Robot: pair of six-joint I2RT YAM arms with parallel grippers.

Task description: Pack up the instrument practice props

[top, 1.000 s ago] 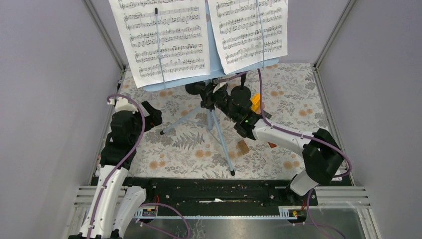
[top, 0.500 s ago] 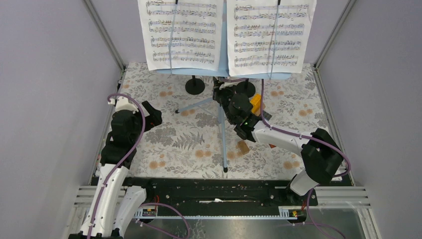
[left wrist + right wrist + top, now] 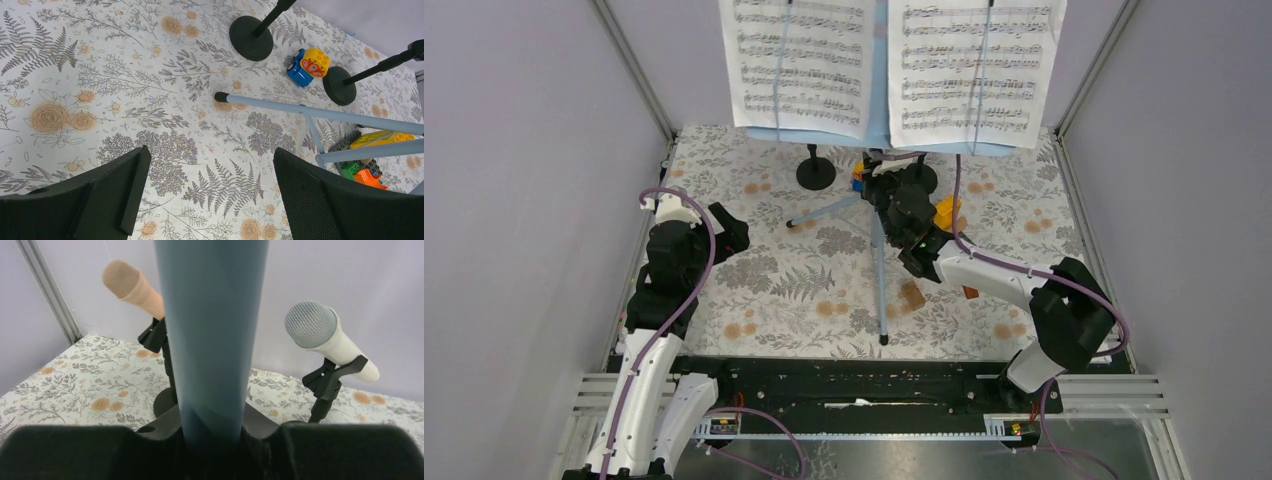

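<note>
The music rack (image 3: 879, 105) will come along when I next move my right gripper slightly outward and to the right in the top view, because its pole (image 3: 212, 330) is between my fingers.
The light-blue music rack (image 3: 879, 105) stands at the back with two white sheet-music pages (image 3: 799, 65) (image 3: 974, 60) on it. Its tripod legs (image 3: 881, 290) spread over the floral cloth. My right gripper (image 3: 892, 195) is shut on the rack's pole (image 3: 212, 330), which fills the space between its fingers. Behind the pole a pink microphone (image 3: 132, 287) and a white microphone (image 3: 325, 335) sit in black round-based holders (image 3: 251, 37) (image 3: 339, 86). At the left, my left gripper (image 3: 210, 185) hangs open over bare cloth, short of a tripod leg (image 3: 300, 111).
A blue and yellow toy block (image 3: 307, 65) lies between the holder bases. More colourful blocks (image 3: 372, 150) lie under the tripod. A small brown wooden block (image 3: 913, 294) sits near the front leg. Grey walls close in both sides and the back.
The right gripper has swung the rack to the right and toward the back wall, bringing it from a leftward lean to standing more upright. The left arm has stayed put.
</note>
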